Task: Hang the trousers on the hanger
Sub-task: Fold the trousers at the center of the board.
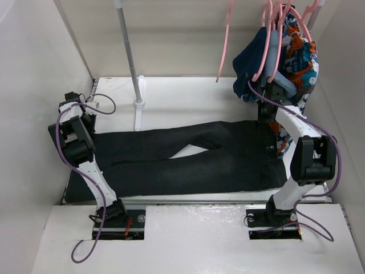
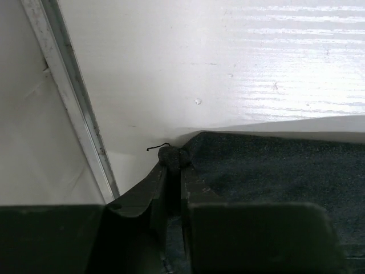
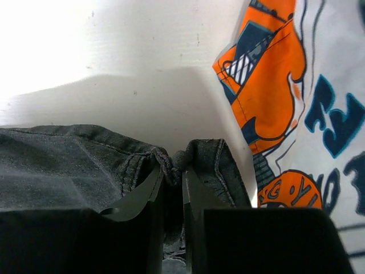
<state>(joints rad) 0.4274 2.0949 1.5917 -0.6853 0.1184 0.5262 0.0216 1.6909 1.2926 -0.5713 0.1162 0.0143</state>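
Observation:
The left gripper moves back over the near leg (image 1: 122, 175) next, which lies between it and my base, and releases the hem end, since the legs lie apart.
The black trousers (image 1: 228, 154) lie flat across the table, legs to the left and waistband to the right. My left gripper (image 1: 91, 132) is shut on the far corner of a leg hem, which shows pinched at its tips in the left wrist view (image 2: 173, 160). My right gripper (image 1: 266, 121) is shut on the bunched far corner of the waistband (image 3: 174, 165). The bare pink hanger (image 1: 225, 45) hangs edge-on from the rail at the back, above and behind the trousers, apart from both grippers.
A metal pole (image 1: 130, 51) stands at the back left on a white foot (image 1: 138, 103). More pink hangers at the back right carry a navy garment (image 1: 251, 63) and a patterned garment (image 1: 299, 57), which hangs close beside my right gripper (image 3: 274, 91). White walls enclose the table.

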